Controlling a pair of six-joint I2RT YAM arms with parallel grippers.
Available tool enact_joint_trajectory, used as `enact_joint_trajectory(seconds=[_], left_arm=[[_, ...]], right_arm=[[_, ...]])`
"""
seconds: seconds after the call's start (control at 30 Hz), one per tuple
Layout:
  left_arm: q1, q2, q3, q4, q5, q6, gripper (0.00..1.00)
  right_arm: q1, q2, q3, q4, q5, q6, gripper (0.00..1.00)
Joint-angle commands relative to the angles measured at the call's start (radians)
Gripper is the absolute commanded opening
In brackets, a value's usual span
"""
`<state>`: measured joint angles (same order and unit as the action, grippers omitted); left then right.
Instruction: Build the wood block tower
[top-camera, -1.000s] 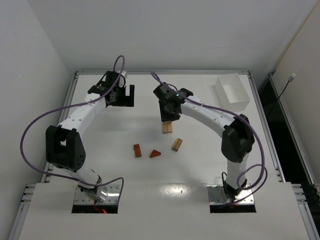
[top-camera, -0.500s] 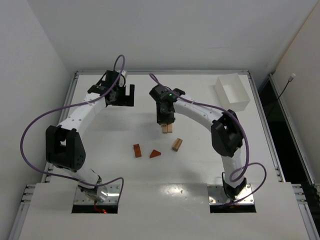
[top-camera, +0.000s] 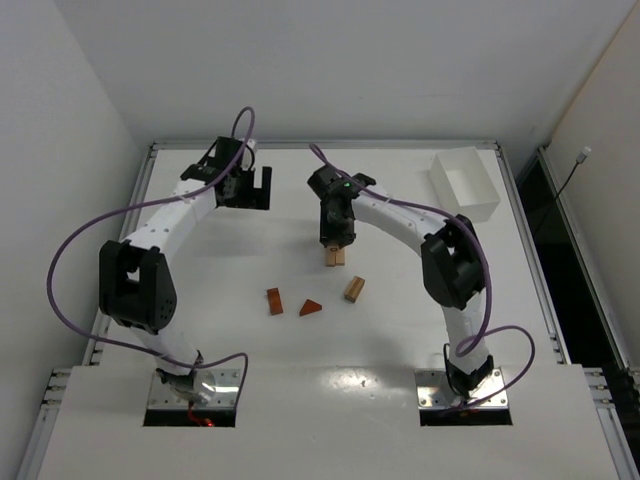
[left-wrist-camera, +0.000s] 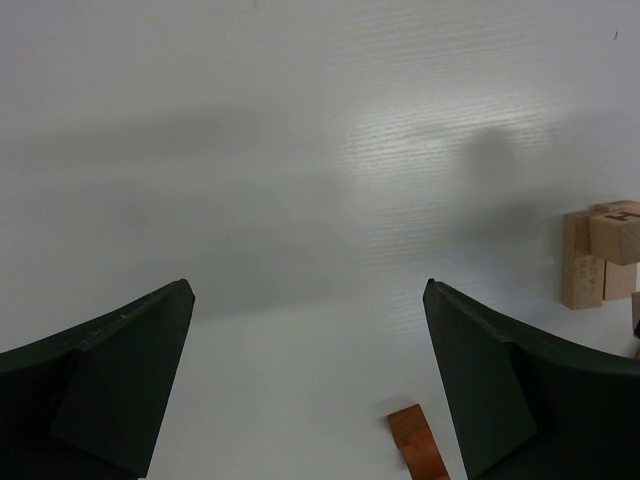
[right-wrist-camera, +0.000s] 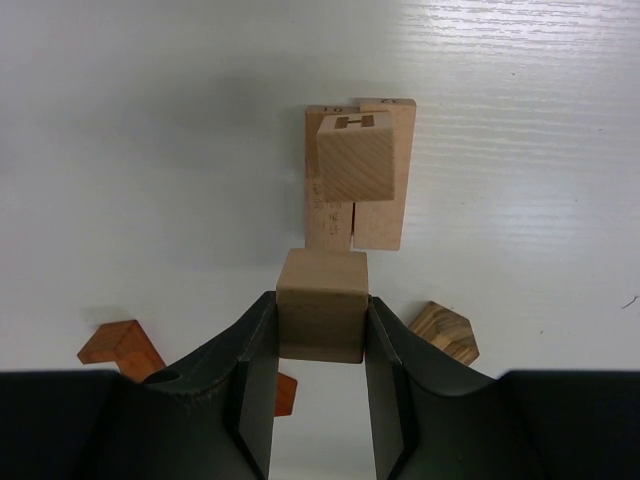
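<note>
My right gripper brings the held tan cube down onto the near end of the tan bricks beside the top cube next.
The tower (top-camera: 335, 258) stands mid-table: two tan bricks (right-wrist-camera: 360, 215) lying flat with a tan cube (right-wrist-camera: 355, 155) on top. My right gripper (top-camera: 335, 236) is shut on another tan cube (right-wrist-camera: 322, 318) and holds it just above and beside the tower. Loose on the table lie a reddish-brown brick (top-camera: 274, 301), a reddish-brown wedge (top-camera: 311, 308) and a tan block (top-camera: 354, 289). My left gripper (top-camera: 256, 188) is open and empty at the far left; in its wrist view the gripper (left-wrist-camera: 307, 290) frames bare table, with the brick (left-wrist-camera: 418, 440) and the tower (left-wrist-camera: 600, 255) to the right.
A white rectangular box (top-camera: 465, 185) stands at the back right corner. The raised table rim (top-camera: 150, 180) runs along the left and far sides. Purple cables loop over both arms.
The right arm's elbow has swung left while its gripper stays over the tower with the cube. The left arm has shifted slightly.
</note>
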<state>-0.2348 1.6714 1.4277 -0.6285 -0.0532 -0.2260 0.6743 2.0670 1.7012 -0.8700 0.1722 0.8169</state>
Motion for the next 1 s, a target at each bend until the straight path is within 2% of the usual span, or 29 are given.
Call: enact_joint_trajectory(seconds=[0.0, 0.97], left_arm=[[-0.001, 0.014, 0.06, 0.001, -0.016, 0.002, 0.99], [-0.001, 0.091, 0.117, -0.008, -0.007, -0.007, 0.99]], right_arm=[[-0.013, 0.004, -0.008, 0.016, -0.04, 0.018, 0.0], [-0.059, 0.084, -0.017, 0.068, -0.063, -0.05, 0.0]])
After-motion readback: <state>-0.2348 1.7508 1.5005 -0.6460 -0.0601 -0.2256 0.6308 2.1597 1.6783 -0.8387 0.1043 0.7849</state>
